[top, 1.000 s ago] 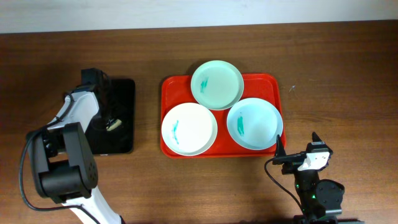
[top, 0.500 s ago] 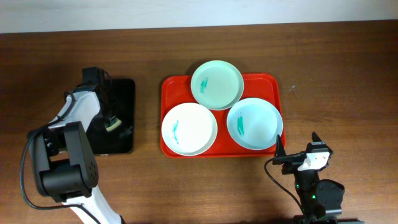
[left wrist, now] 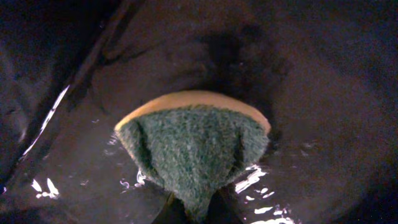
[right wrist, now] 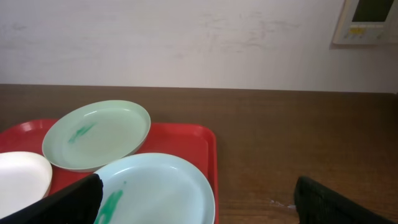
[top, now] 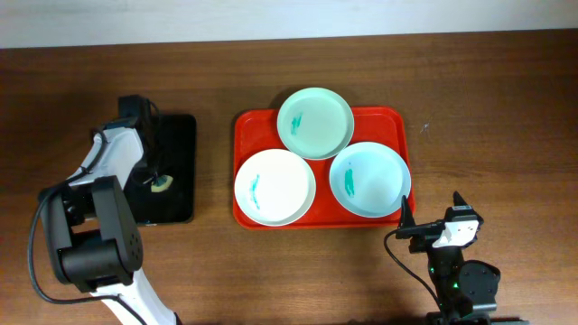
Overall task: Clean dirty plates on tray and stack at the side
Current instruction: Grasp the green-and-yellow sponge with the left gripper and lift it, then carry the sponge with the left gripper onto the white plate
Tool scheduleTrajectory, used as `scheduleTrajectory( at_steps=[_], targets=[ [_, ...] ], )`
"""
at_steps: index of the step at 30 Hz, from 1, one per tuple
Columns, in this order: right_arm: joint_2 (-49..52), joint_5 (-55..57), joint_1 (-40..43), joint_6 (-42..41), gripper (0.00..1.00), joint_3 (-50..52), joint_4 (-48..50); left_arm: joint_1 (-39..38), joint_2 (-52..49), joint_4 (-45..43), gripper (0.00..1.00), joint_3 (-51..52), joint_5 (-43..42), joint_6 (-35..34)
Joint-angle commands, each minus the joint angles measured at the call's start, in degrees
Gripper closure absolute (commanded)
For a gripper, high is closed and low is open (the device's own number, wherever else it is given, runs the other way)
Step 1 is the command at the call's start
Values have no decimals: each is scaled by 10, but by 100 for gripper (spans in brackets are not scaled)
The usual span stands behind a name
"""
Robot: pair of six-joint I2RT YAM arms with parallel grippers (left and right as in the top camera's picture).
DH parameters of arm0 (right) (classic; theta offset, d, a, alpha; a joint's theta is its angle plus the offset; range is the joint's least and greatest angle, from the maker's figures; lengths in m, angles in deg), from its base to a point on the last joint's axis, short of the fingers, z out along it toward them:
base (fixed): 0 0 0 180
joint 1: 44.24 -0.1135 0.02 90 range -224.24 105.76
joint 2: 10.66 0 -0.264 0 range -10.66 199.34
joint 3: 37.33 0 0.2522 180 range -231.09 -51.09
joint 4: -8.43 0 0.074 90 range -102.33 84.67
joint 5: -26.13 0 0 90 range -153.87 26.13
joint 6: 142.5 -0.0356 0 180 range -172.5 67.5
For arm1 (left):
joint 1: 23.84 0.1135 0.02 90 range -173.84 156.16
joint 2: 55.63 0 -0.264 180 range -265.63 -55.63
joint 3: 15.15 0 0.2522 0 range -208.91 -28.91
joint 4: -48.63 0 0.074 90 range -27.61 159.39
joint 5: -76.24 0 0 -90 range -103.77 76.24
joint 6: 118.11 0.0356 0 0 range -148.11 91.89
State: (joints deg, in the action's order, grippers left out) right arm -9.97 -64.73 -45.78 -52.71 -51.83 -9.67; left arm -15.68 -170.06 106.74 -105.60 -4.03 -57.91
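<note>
I should next lift my left gripper and carry it over the white plate (top: 275,187) to release the sponge, because that plate is to its right in the overhead view.
The red tray (top: 402,126) holds three plates, each with a teal smear: mint green (top: 314,123) at the back, white (top: 275,187) front left, light blue (top: 369,179) front right. My left gripper (top: 159,183) is over the black tray (top: 176,153) and is shut on a sponge (left wrist: 193,146) with a green scouring face and a yellow back, held just above the wet black surface. My right gripper (top: 432,223) is open and empty near the table's front edge, just in front of the light blue plate (right wrist: 155,186). The mint plate (right wrist: 96,134) and red tray (right wrist: 202,140) show beyond it.
The black tray lies left of the red tray, with a strip of brown table (top: 215,162) between them. Its surface is wet and shiny in the left wrist view (left wrist: 261,180). A white wall (right wrist: 186,37) stands behind the table.
My left gripper and the sponge have shifted slightly along the black tray, toward its left side. The right arm and the plates have not moved.
</note>
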Motion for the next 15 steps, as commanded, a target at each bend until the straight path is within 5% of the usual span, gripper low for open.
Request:
scheduleTrajectory(
  at_steps=[1,8,15],
  targets=[
    [-4,5,-3,-2,2,4,-2,2,60,51,100,-71,9,-1],
    [-4,5,-3,-2,1,4,-2,2,195,80,100,-108,-24,-1],
    [-4,5,-3,-2,1,4,-2,2,162,60,100,-76,-22,-1]
  ],
)
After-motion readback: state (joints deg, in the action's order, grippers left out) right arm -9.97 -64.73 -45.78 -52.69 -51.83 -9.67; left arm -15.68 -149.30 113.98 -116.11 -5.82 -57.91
